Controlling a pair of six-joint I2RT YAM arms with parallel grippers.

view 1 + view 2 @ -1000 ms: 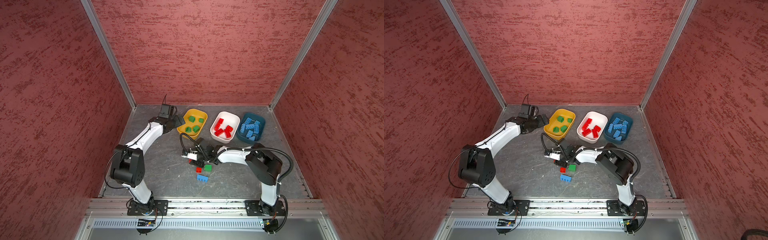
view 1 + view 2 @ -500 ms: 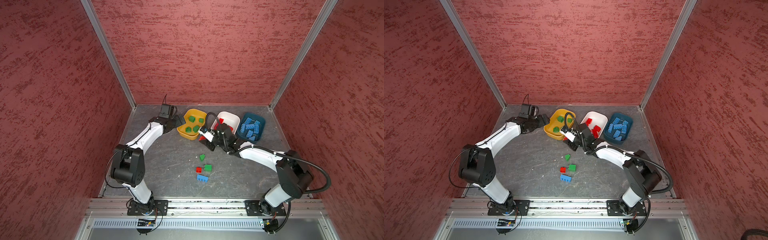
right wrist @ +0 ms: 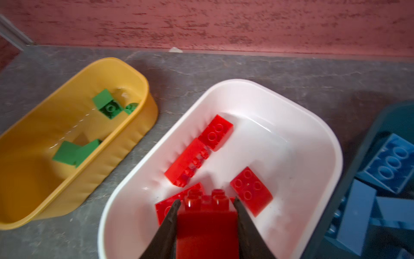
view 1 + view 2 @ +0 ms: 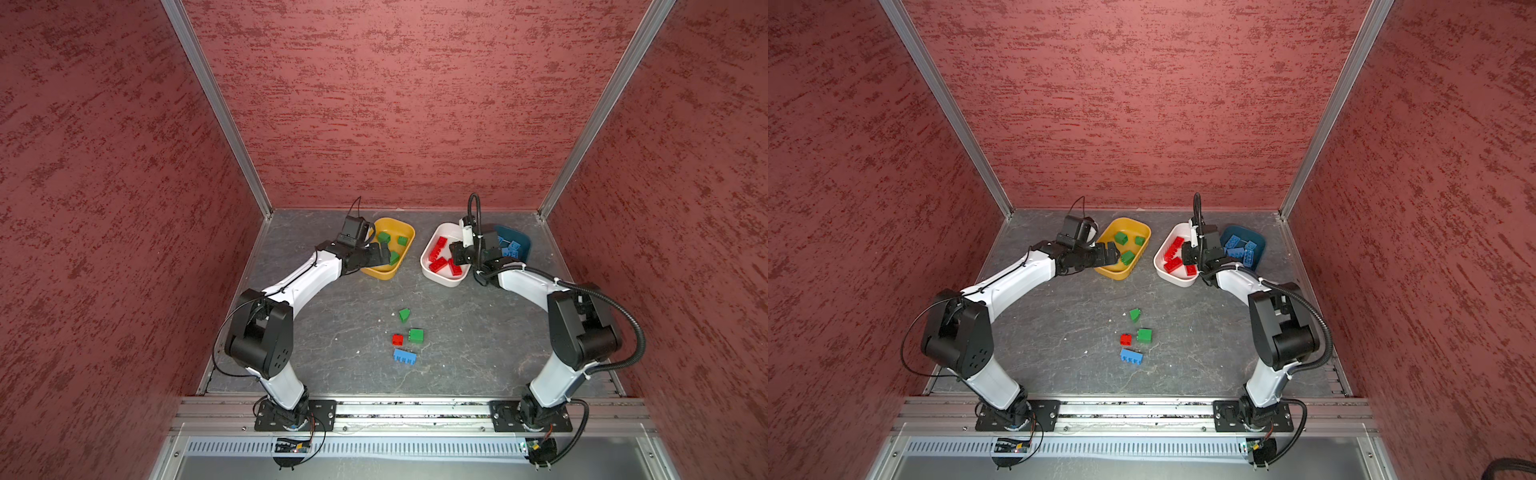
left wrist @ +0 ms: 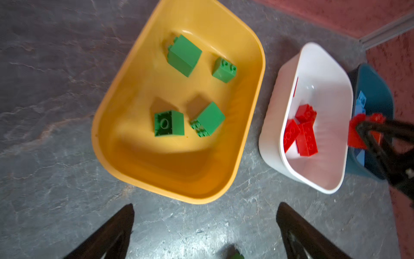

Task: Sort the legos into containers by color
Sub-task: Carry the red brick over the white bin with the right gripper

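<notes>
The red lego will next go outward in my right gripper, over the bare bottom at the white container's far end (image 4: 452,232) (image 3: 264,133), and will be released there.
My right gripper (image 3: 207,201) is shut on a red lego (image 3: 207,224), held studs forward just above the near end of the white container (image 4: 442,281), which holds several red legos. My left gripper (image 5: 206,205) stands open and empty over the table, beside the near rim of the yellow container (image 4: 384,274), which holds several green legos. The teal container (image 4: 524,245), partly hidden behind my right wrist, holds blue legos. Loose on the table's middle lie a sloped green lego (image 4: 404,314), a square green one (image 4: 415,335), a small red one (image 4: 397,339) and a blue one (image 4: 404,356).
The three containers stand in a row near the back wall (image 4: 395,124). Red textured walls close in both sides. A metal rail (image 4: 415,409) carrying both arm bases runs along the front edge.
My right arm has swung from the loose legos in the middle of the table back to above the white container, carrying the red lego. The left arm has moved a little to the right.
</notes>
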